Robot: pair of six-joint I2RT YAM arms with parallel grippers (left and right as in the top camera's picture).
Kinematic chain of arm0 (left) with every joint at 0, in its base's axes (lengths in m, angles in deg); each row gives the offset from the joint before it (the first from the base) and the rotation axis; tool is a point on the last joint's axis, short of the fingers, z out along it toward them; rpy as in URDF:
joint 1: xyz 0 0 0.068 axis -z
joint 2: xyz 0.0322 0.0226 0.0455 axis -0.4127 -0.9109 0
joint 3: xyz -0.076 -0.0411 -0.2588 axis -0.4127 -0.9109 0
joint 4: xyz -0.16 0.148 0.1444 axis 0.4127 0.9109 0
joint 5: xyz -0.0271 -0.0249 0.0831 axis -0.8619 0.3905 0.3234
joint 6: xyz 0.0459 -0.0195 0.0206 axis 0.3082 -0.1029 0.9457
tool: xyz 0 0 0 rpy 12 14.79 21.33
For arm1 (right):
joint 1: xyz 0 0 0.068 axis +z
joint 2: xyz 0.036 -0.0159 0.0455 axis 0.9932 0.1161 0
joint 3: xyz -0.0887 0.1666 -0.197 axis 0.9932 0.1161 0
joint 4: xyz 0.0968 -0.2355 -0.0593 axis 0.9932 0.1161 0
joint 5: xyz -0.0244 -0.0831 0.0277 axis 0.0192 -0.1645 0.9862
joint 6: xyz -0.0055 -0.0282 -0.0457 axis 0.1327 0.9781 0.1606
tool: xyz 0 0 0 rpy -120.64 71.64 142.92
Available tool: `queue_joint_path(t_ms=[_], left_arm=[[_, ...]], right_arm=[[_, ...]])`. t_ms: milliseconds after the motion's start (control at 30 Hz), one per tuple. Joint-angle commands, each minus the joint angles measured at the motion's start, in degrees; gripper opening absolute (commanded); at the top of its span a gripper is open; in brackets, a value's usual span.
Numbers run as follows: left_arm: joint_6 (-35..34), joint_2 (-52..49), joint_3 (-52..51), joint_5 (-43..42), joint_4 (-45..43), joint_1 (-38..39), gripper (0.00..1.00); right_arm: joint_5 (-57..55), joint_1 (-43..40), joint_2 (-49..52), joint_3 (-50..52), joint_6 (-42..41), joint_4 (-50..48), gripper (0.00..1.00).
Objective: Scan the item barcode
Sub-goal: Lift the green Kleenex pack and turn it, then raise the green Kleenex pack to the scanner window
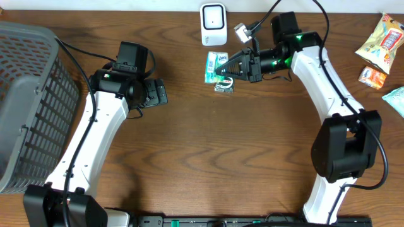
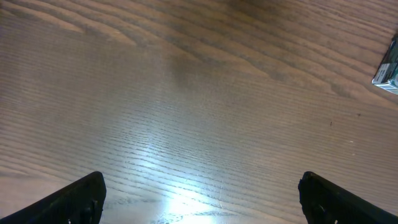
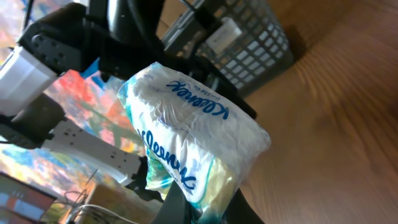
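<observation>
The spot on the wood (image 1: 351,70) beside the orange packet is bare, so my right gripper will next move outward over the scanner (image 1: 213,24), then across to that spot, and let go of the pack there.
A white and green Kleenex tissue pack (image 1: 214,67) is clamped in my right gripper (image 1: 227,68), just in front of the white barcode scanner (image 1: 213,24) at the table's back edge. In the right wrist view the pack (image 3: 193,134) fills the middle, with my right gripper (image 3: 208,208) shut on its lower end. A small green packet (image 1: 225,86) lies on the table just below the held pack. My left gripper (image 1: 161,93) stands open over bare wood to the left, its fingers (image 2: 78,200) wide apart and nothing between them. A pack's edge (image 2: 389,67) shows at that view's right border.
A grey plastic basket (image 1: 28,101) fills the left side of the table. Snack packets (image 1: 382,43) and a small orange one (image 1: 372,77) lie at the far right, with a teal packet (image 1: 396,99) at the edge.
</observation>
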Motion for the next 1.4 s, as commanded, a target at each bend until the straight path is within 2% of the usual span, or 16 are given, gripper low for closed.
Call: queue_joint_path(t_ms=[0,300,400,467,567,633,767,867,967,1067,1233,1367], left_arm=[[0.3,-0.1,0.3,0.7,0.3,-0.3,0.98],[0.3,-0.1,0.3,0.7,0.3,-0.3,0.98],[0.3,-0.1,0.3,0.7,0.3,-0.3,0.98],[0.3,-0.1,0.3,0.7,0.3,-0.3,0.98],[0.3,-0.1,0.3,0.7,0.3,-0.3,0.98],[0.3,-0.1,0.3,0.7,0.3,-0.3,0.98],[0.3,-0.1,0.3,0.7,0.3,-0.3,0.98],[0.3,-0.1,0.3,0.7,0.3,-0.3,0.98],[0.3,-0.1,0.3,0.7,0.3,-0.3,0.98],[0.3,-0.1,0.3,0.7,0.3,-0.3,0.97],[0.3,-0.1,0.3,0.7,0.3,-0.3,0.98],[0.3,-0.1,0.3,0.7,0.3,-0.3,0.98]], right_arm=[[3.1,0.6,0.2,-0.2,1.0,-0.2,0.01],[0.4,0.6,0.2,-0.2,0.2,-0.1,0.01],[-5.9,0.7,0.2,-0.2,-2.7,-0.1,0.01],[-16.8,1.3,0.2,-0.2,-6.2,-0.2,0.02],[-46.1,3.9,0.2,-0.2,-17.9,-1.3,0.01],[-65.5,6.3,0.2,-0.2,-22.9,-2.1,0.01],[-91.8,10.2,0.2,-0.7,-23.4,-6.1,0.01],[-104.1,12.3,0.3,-0.7,-18.4,-13.5,0.01],[-107.3,13.4,0.9,-0.7,-11.8,-23.0,0.01],[-107.6,13.5,1.7,-0.7,-11.9,-31.2,0.01],[-103.6,13.1,3.1,-2.1,-12.1,-37.4,0.01],[-100.2,12.7,7.1,-8.6,-12.0,-38.1,0.01]])
